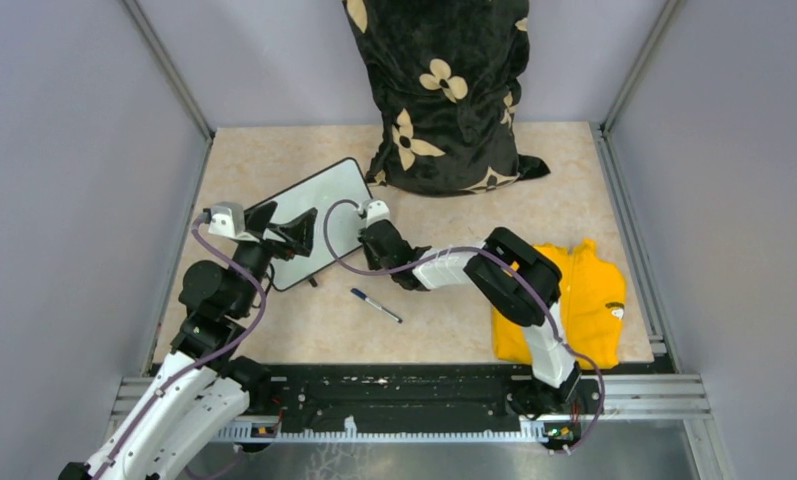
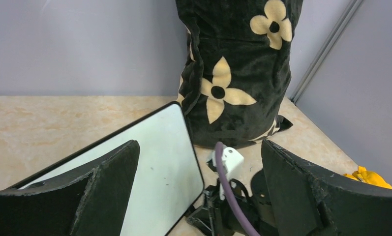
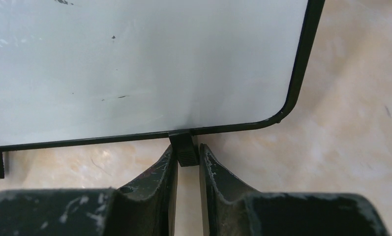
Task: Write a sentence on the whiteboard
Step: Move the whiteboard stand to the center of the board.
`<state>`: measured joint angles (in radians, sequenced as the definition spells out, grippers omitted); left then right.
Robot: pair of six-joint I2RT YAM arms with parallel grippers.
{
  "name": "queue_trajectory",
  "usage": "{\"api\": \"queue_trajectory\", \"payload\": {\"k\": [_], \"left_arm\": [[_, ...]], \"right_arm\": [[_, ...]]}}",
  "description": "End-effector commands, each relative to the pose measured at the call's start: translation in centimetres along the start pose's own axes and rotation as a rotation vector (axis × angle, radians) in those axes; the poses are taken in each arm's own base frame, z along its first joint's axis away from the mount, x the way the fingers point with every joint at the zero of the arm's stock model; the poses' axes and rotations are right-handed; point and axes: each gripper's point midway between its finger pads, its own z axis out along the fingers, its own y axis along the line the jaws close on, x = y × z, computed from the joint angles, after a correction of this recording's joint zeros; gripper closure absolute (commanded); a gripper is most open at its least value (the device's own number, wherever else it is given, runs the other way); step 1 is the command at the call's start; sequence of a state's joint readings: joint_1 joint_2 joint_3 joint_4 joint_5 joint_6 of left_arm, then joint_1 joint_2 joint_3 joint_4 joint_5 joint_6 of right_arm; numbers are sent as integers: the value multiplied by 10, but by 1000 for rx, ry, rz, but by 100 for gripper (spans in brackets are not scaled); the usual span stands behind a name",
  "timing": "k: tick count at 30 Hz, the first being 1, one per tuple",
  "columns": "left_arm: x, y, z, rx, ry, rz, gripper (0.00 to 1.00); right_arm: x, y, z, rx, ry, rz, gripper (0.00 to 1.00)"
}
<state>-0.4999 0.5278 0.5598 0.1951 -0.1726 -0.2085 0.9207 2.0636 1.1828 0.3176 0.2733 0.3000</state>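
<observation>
Bare tabletop lies to the right of my right gripper in the top view, so I will swing it there, turning the slanted board straight, and release the board's foot.
The whiteboard (image 1: 329, 200) stands propped up, leaning back and slanted at the table's left middle, white with a thin black rim. Only small specks mark its surface (image 3: 144, 64), and the sentence is not in view on the parts I see. My right gripper (image 3: 186, 153) sits low at the board's near edge, its two fingertips pinched on a small black foot (image 3: 185, 147) under the rim. In the top view it (image 1: 366, 255) is at the board's near right corner. My left gripper (image 1: 289, 238) hovers over the board's near left part (image 2: 164, 162), jaws wide apart and holding nothing.
A blue-capped marker (image 1: 376, 305) lies on the table just in front of the board. A black pillow with cream flowers (image 1: 444, 90) stands against the back wall. A yellow cloth (image 1: 584, 300) lies under the right arm's elbow. Grey walls close three sides.
</observation>
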Motion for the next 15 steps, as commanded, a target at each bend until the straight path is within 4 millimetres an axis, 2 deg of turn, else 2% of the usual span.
{"api": "queue_trajectory", "payload": {"k": [1, 10, 15], "left_arm": [[-5, -2, 1, 6, -25, -11, 1], [-3, -3, 2, 7, -19, -17, 1], [0, -3, 3, 8, -9, -19, 1]], "right_arm": [[-8, -32, -29, 122, -51, 54, 100], [27, -99, -83, 388, -54, 149, 100], [39, -121, -101, 486, -65, 231, 100]]}}
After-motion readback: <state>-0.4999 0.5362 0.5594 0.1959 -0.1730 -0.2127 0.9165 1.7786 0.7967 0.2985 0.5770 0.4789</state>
